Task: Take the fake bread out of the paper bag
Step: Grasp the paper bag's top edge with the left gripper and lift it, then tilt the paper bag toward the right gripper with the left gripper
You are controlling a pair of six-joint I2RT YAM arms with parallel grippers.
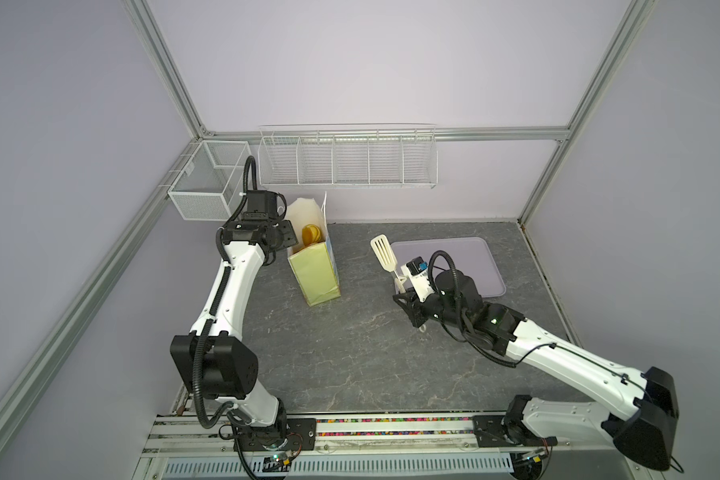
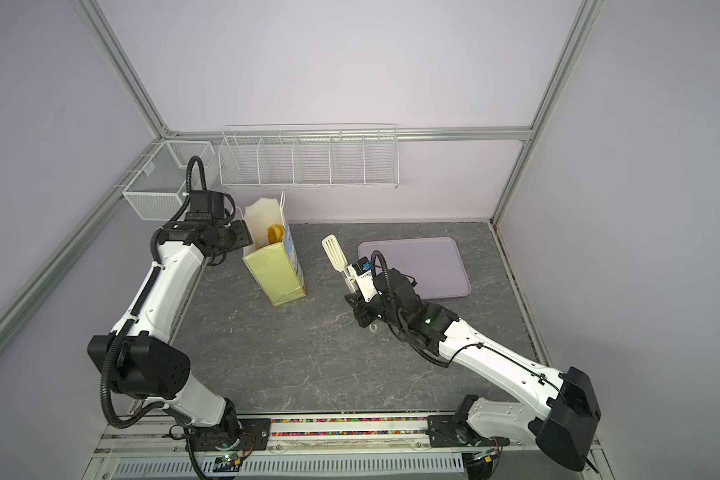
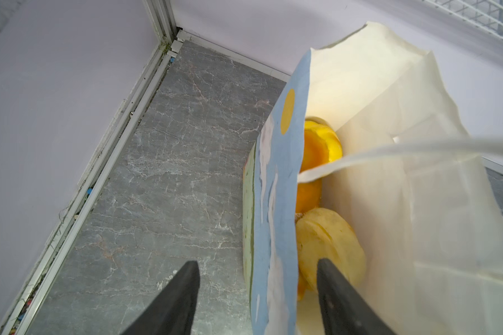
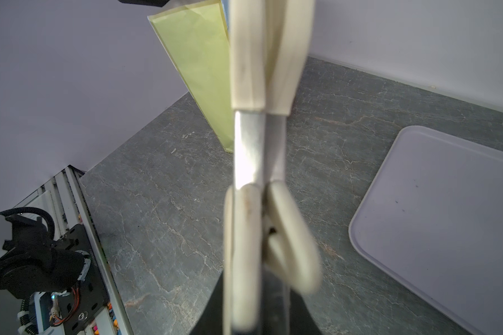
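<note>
My right gripper moves toward the golden fake bread next, slotted ends first, and lets the cream tongs (image 1: 383,249) spread open there while still holding them, since the bread shows inside the paper bag's opening (image 1: 304,223).
The paper bag (image 1: 313,274) (image 2: 274,274) stands upright at the back left of the table, its mouth open. Golden fake bread (image 1: 310,234) (image 2: 276,233) shows inside it. In the left wrist view an orange roll (image 3: 320,148) and a paler ridged one (image 3: 328,246) lie behind the bag's blue-sky face (image 3: 273,203). My left gripper (image 1: 287,237) (image 3: 257,262) is open astride that wall, one finger outside and one inside, over the pale roll. My right gripper (image 1: 405,295) (image 4: 256,290) is shut on cream tongs (image 1: 383,249) (image 4: 249,145), held above the table right of the bag.
A flat lilac tray (image 1: 474,253) (image 4: 447,217) lies at the back right, just behind my right wrist. A mesh basket (image 1: 208,183) and a long wire rack (image 1: 346,158) hang on the walls behind the bag. A white cord handle (image 3: 389,150) crosses the bag's mouth.
</note>
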